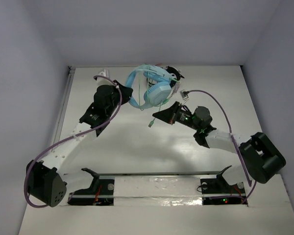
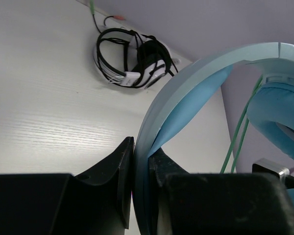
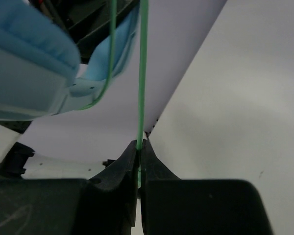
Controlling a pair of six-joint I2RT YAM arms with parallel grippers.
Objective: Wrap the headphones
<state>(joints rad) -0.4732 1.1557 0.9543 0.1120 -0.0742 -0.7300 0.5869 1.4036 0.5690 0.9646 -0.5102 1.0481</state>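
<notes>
My left gripper should next go almost straight down to let go of the headband (image 2: pixel 186 93) on the bare tabletop below it, clear of the smaller headphones.
The light blue headphones (image 1: pixel 153 91) are held above the far middle of the table. My left gripper (image 1: pixel 128 100) is shut on their wide headband (image 2: pixel 186 93), which runs up between the jaws in the left wrist view (image 2: pixel 141 147). My right gripper (image 1: pixel 160 115) sits just below the earcups and is shut on the thin pale green cable (image 3: pixel 142 73), which rises taut from its jaws (image 3: pixel 140 144). A padded earcup (image 3: pixel 29 54) fills the upper left of the right wrist view. Cable strands (image 2: pixel 240 137) hang beside the other earcup. The cable's free end (image 1: pixel 151 125) dangles near the right gripper.
Smaller black-and-white headphones (image 2: pixel 132 58) lie on the table by the back wall, behind the blue ones (image 1: pixel 172 73). White walls close in the table at the back and both sides. A metal rail (image 1: pixel 157 175) runs between the arm bases.
</notes>
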